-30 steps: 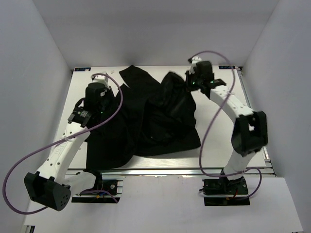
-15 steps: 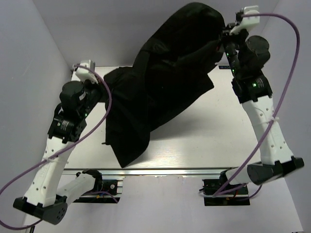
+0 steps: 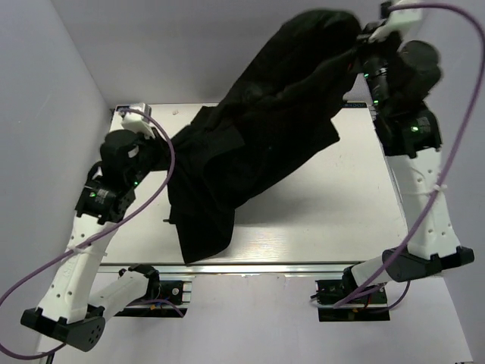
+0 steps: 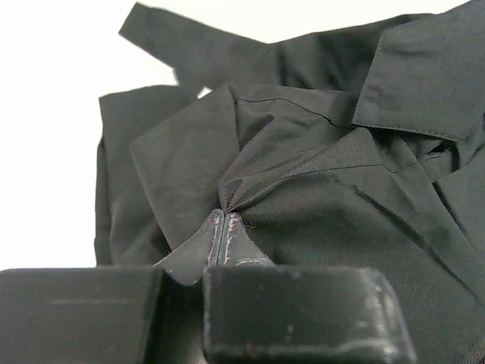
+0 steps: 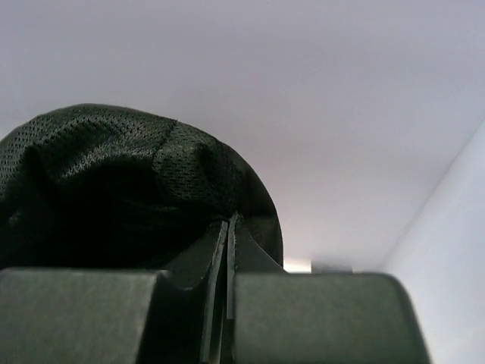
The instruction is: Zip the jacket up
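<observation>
My left gripper lifts the fold high next, then swings it outward and down onto the table's far end to release it, because the jacket hangs skewed.
The black jacket [image 3: 258, 144] hangs stretched between my two grippers above the table, its lower part drooping toward the front left. My left gripper [image 3: 155, 155] is shut on a pinch of jacket fabric [image 4: 303, 174] at the left; its fingertips [image 4: 225, 216] meet on a gathered fold. My right gripper [image 3: 358, 54] is raised high at the back right and is shut on mesh-lined jacket fabric [image 5: 114, 182]. The zipper and chest marks are not visible.
The white table [image 3: 318, 220] lies below, with grey walls on three sides. A metal rail runs along the table's front edge [image 3: 265, 267]. Purple cables loop from both arms.
Both arms rose from the table, lifting the jacket. Since half a second ago the right gripper went slightly higher and right, and the left gripper shifted a little toward the centre.
</observation>
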`<state>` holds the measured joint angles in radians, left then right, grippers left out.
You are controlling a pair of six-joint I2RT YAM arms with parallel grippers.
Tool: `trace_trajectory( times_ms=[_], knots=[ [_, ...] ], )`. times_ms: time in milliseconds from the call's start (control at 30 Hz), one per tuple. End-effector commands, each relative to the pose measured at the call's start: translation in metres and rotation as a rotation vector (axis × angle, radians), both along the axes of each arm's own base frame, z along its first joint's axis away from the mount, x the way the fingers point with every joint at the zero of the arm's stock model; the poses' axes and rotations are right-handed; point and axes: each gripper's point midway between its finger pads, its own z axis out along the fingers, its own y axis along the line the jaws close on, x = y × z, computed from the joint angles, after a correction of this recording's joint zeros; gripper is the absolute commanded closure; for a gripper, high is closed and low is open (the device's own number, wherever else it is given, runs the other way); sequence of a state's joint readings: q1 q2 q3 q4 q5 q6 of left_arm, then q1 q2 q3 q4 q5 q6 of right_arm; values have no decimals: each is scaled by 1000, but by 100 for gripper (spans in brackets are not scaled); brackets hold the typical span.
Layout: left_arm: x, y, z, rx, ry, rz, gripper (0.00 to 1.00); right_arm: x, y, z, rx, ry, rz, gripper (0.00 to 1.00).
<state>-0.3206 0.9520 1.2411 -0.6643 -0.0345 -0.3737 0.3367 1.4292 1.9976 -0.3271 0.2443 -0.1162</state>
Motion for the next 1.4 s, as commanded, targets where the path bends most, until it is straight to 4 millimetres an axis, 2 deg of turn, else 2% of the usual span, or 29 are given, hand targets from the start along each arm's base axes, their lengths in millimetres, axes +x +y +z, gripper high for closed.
trace_trajectory(
  times_ms=[0,67,100,133,233,333,433,467,567,633,733,767,833,867,900,933,967,1000,1033,1067,1100,1133,1167,1200,1233,1267,1300,1333,1367],
  knots=[
    [-27,-6,115,-78,-306,-100,100,-95,-31,150,102,-466,8,100],
    [-43,-7,144,-93,-374,-134,100,-122,-34,174,122,-573,34,100],
    [-54,-10,156,-103,-406,-172,100,-148,-36,191,130,-647,65,100],
    [-67,-10,178,-117,-461,-192,100,-168,-40,206,150,-724,79,100],
    [-105,-10,218,-148,-579,-262,100,-230,-48,237,180,-883,144,100],
    [-136,-10,244,-184,-653,-316,100,-287,-60,261,210,-1020,183,100],
    [-155,-12,257,-204,-694,-363,100,-332,-72,278,254,-1123,204,100],
    [-163,-12,264,-216,-711,-376,100,-344,-75,281,262,-1156,215,100],
    [-168,-12,271,-222,-716,-386,100,-362,-73,286,275,-1215,265,100],
    [-162,-8,271,-219,-710,-349,100,-354,-71,288,289,-1210,267,100],
    [-140,-4,259,-222,-682,-291,100,-301,-55,281,280,-1106,264,100],
    [-130,-2,253,-228,-666,-271,100,-255,-46,272,289,-1024,238,100],
    [-92,1,226,-257,-582,-210,100,-198,-29,253,295,-900,236,100],
    [-76,2,214,-273,-546,-182,100,-142,-12,233,283,-804,224,100],
    [-46,5,187,-280,-496,-135,100,-105,-3,214,279,-728,204,100],
    [-30,6,170,-303,-452,-107,100,-76,8,198,282,-673,195,100],
    [-3,5,147,-307,-393,-82,100,-16,24,163,245,-580,131,100],
    [17,7,136,-316,-384,-49,100,13,34,143,219,-539,100,100],
    [38,5,103,-325,-309,-29,100,68,63,98,143,-452,66,100],
    [69,5,75,-320,-247,1,100,92,65,76,129,-417,3,100],
    [88,9,57,-311,-214,55,100,116,73,52,117,-383,-18,100],
    [104,12,40,-302,-177,93,100,163,82,-1,104,-313,-54,100],
    [120,14,26,-288,-149,123,100,184,83,-25,102,-276,-77,100],
    [148,7,-6,-263,-92,136,100,203,85,-50,120,-236,-92,100],
    [163,10,-21,-233,-67,173,100,235,93,-101,94,-173,-96,100],
    [178,6,-20,-211,-66,176,100,246,102,-120,78,-157,-75,100],
    [203,4,-64,-168,36,205,95,255,107,-141,57,-131,-66,100],
    [214,2,-76,-140,73,201,78,265,116,-171,37,-79,-45,84],
    [226,-2,-64,-129,93,194,57,267,123,-186,30,-39,-21,71]
  ],
)
